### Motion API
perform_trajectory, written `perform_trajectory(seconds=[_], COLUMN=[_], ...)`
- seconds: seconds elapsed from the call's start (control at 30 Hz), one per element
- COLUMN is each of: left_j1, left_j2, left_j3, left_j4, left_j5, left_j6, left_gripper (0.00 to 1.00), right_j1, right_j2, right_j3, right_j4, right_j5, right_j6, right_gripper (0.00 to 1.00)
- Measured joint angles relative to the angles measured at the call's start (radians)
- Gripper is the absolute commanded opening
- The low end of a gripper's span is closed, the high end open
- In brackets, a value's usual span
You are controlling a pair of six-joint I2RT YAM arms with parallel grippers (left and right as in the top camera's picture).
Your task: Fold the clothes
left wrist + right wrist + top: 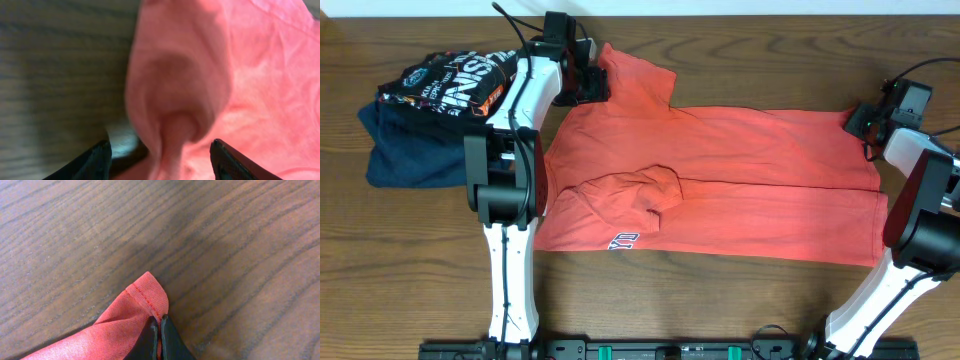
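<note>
My left gripper should move a little outward and close next on the raised fold of red cloth between its fingers.
The coral-red T-shirt (750, 170) lies spread across the middle of the table, its lower part folded up, with a bit of lettering (623, 241) showing at the front edge. My left gripper (592, 82) is at the shirt's far left sleeve. In the left wrist view its fingers (161, 149) are open, with a raised fold of the red cloth (250, 75) between them. My right gripper (858, 120) is at the shirt's far right corner. In the right wrist view its jaws (160, 324) are shut on the stitched hem corner (120, 330).
A black shirt with white and orange print (445, 80) lies on a navy blue folded garment (405, 150) at the far left, next to my left arm. Bare wooden table (770, 50) surrounds the shirt.
</note>
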Motion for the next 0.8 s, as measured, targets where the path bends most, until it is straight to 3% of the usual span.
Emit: perform_trajectory(seconds=[0.27,0.47,0.53,0.6,0.67,0.8], left_j1=[0.005,0.003,0.001,0.0,-0.002,-0.014], left_j2=[0.01,0.016,0.019,0.023,0.026,0.032], left_j3=[-0.005,-0.011,-0.011,-0.011,-0.011,-0.011], left_j4=[0.113,0.161,0.162,0.157,0.153,0.156], left_j5=[-0.018,-0.027,-0.031,-0.033,-0.033,-0.032], left_j6=[-0.047,-0.09,-0.103,-0.11,-0.111,-0.116], left_gripper=[0.68,0.62,0.49,0.25,0.13,0.06], right_j1=[0.0,0.0,0.0,0.0,0.0,0.0], right_j2=[-0.002,-0.002,-0.002,-0.002,-0.003,-0.004], right_j3=[0.0,0.0,0.0,0.0,0.0,0.0], right_j4=[-0.01,-0.011,-0.011,-0.012,-0.012,-0.014], right_j5=[0.004,0.004,0.004,0.005,0.006,0.008], right_j6=[0.0,0.0,0.0,0.0,0.0,0.0], right_gripper=[0.01,0.01,0.01,0.01,0.01,0.01])
